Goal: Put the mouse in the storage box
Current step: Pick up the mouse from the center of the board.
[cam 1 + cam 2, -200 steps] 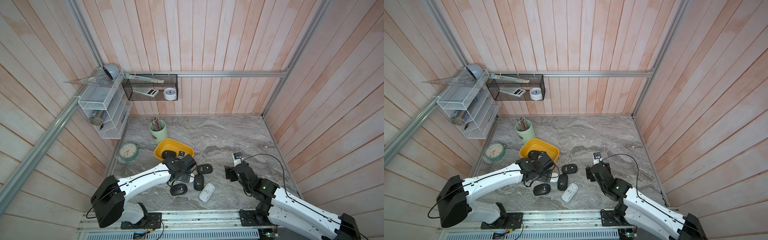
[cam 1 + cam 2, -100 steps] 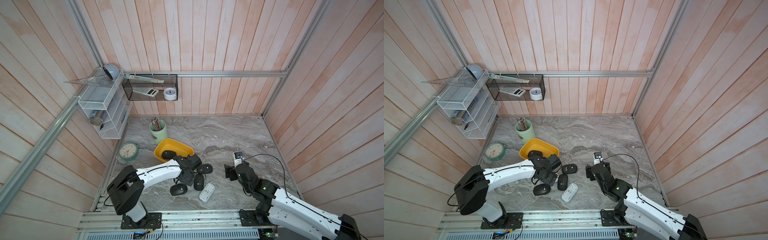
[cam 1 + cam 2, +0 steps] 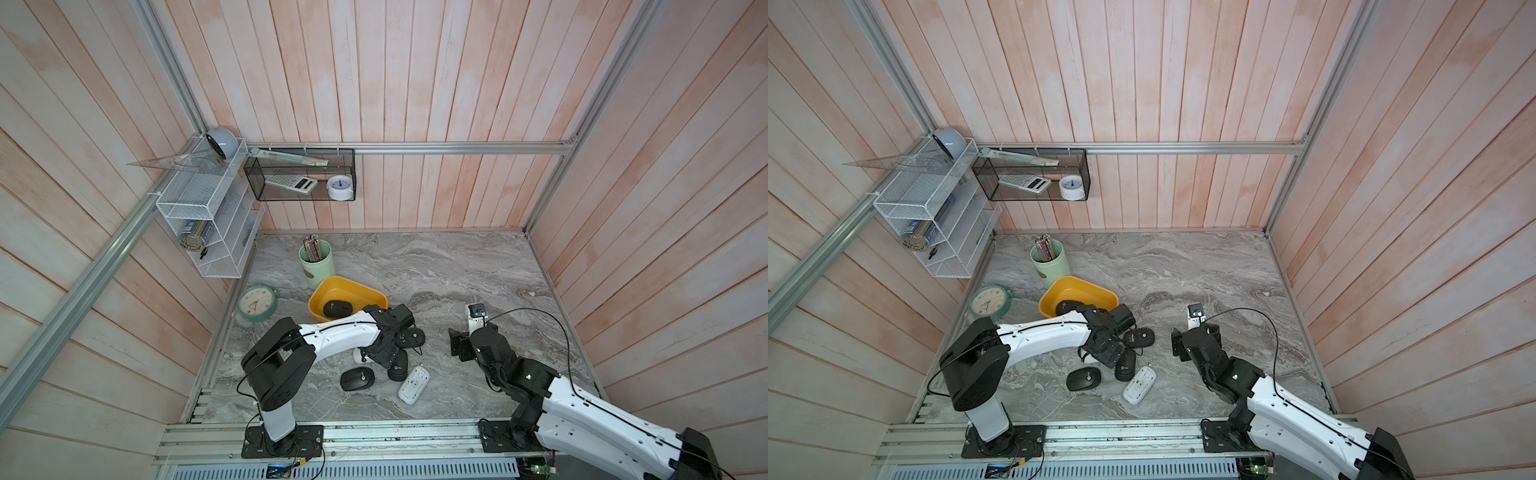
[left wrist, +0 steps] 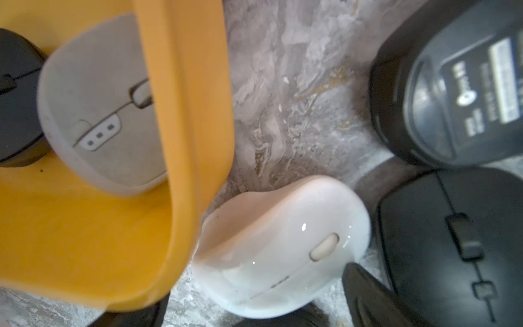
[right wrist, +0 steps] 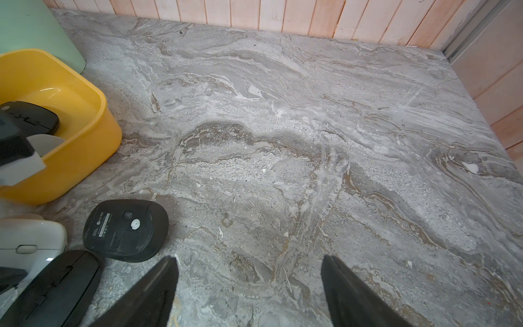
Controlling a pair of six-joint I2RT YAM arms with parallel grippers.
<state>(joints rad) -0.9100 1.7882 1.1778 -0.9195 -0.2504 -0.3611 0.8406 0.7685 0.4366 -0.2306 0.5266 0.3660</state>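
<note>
The mouse is already between my left gripper's fingers. My left gripper will next move down over the glossy white mouse [image 3: 358,356] [image 4: 283,249] and close its fingers on the sides.
The yellow storage box [image 3: 376,296] stands left of centre in both top views, with a black mouse [image 3: 337,308] inside. The left wrist view also shows a grey mouse [image 4: 99,113] in the box [image 4: 184,141]. A glossy white mouse [image 4: 283,249] lies on the table against the box's outer wall. My left gripper [image 4: 254,314] hangs open just above it, one finger [image 4: 368,297] on each side, not touching. In a top view the left gripper [image 3: 384,353] covers most of that mouse [image 3: 357,355]. My right gripper [image 3: 457,345] is open and holds nothing over bare marble [image 5: 249,283].
Near the left gripper lie loose mice: a black one [image 3: 357,379], another black one [image 3: 398,370], an upturned black one [image 3: 413,336] and an upturned white one [image 3: 413,384]. A green pencil cup [image 3: 316,259] stands behind the box and a green clock to its left. The wire rack [image 3: 208,216] and mesh basket [image 3: 299,178] hang on the walls.
My left gripper has come down over the cluster of mice. The right arm has stayed still.
</note>
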